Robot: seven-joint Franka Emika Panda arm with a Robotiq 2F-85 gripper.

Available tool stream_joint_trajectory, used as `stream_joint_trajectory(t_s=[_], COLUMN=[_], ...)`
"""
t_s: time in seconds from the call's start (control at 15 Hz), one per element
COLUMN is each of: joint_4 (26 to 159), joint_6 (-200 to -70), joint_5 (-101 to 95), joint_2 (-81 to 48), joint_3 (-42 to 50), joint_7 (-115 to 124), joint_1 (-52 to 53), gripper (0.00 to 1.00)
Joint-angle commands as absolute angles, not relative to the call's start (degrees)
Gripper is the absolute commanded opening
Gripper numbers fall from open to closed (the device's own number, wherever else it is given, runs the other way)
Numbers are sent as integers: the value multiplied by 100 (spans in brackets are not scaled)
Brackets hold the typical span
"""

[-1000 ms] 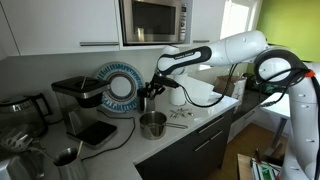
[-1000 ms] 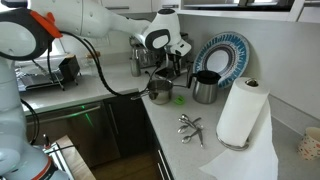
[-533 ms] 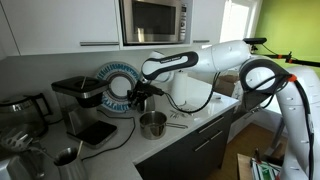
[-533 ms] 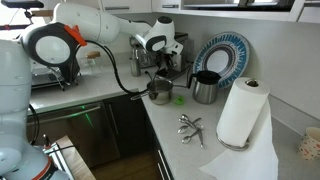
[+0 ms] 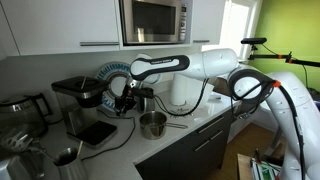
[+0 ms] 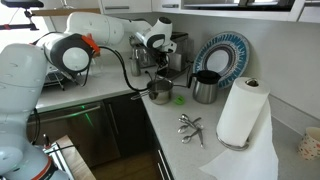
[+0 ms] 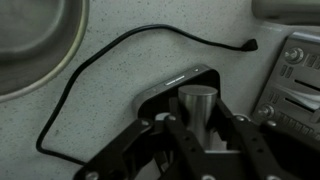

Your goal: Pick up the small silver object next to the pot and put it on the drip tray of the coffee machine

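Observation:
The gripper moves outward, turning, and lowers the upright silver object onto the black drip tray [image 5: 98, 132] [image 7: 162, 103] to release next, since the tray lies empty below and outward of it.
My gripper [image 7: 197, 122] is shut on the small silver object [image 7: 197, 100], an upright metal cylinder between the two black fingers. In an exterior view my gripper [image 5: 126, 104] hangs above the counter, between the pot [image 5: 152, 124] and the black drip tray [image 5: 98, 132] of the coffee machine [image 5: 78, 92]. In the wrist view the pot [image 7: 30, 40] lies at the upper left and the toaster's panel [image 7: 300, 70] at the right. A dark flat edge shows just behind the cylinder. In an exterior view my gripper [image 6: 160, 64] is above and behind the pot [image 6: 158, 92].
A black cable [image 7: 110, 50] runs across the counter beside the pot. A blue-rimmed plate [image 5: 120, 82] stands against the wall. A silver jug [image 6: 205, 88], wiry utensils [image 6: 190, 125] and a paper towel roll [image 6: 240, 112] stand further along. A microwave [image 5: 153, 20] hangs overhead.
My arm has swung away from above the pot toward the coffee machine, carrying the silver object in the shut gripper.

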State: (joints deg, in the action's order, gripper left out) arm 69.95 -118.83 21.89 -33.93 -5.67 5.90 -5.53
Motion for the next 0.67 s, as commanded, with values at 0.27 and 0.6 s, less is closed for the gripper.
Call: stream_joint_trajectory(t_s=[0.27,0.6], joint_4=[6829,6657], joint_6=[-11539,-11594], joint_5=[1916,798], joint_2=[-3651,-3976], joint_3=[-511,-245], joint_7=[590,661], joint_1=[-273,363], gripper=[12,12])
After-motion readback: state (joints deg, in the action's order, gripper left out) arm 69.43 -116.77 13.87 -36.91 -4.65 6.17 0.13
